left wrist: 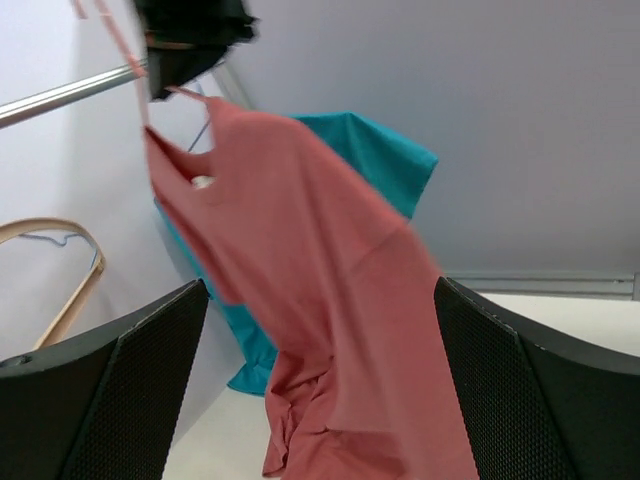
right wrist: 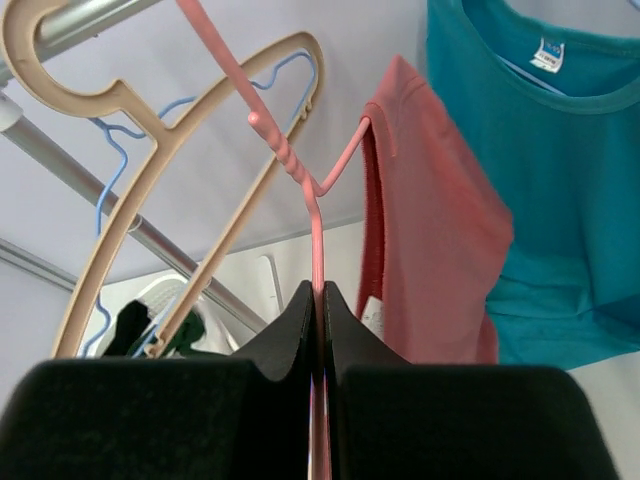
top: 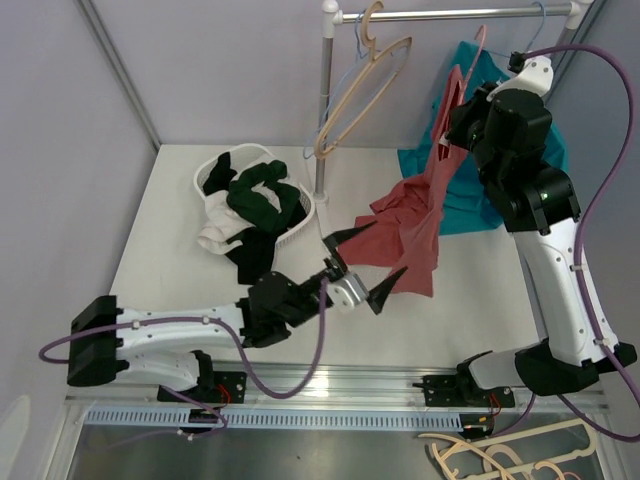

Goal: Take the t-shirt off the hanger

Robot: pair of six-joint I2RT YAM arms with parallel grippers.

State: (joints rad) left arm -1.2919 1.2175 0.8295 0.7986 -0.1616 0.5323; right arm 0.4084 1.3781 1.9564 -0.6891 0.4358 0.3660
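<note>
The shirt's near shoulder point(top: 412, 262), by the sleeve, hangs unpinched out there. I should next reach my left gripper outward and to the right in the top view to close on it.
A salmon-red t-shirt point(top: 412, 225) hangs by one shoulder from a thin pink hanger point(right wrist: 290, 160), and its lower part sags onto the table. My right gripper point(right wrist: 318, 292) is raised beside the rail and is shut on the hanger's bare arm. In the top view it point(top: 468, 100) sits at the shirt's top. My left gripper point(top: 385, 250) is raised well above the table and wide open. The shirt point(left wrist: 340, 380) hangs just beyond its black fingertips point(left wrist: 110, 390) without being pinched.
A teal t-shirt point(top: 470, 190) hangs behind the red one on the rail point(top: 450, 14). A beige wooden hanger point(top: 365, 85) and a blue wire one hang near the upright pole point(top: 322, 110). A white basket point(top: 222, 170) of dark and white clothes stands at the left.
</note>
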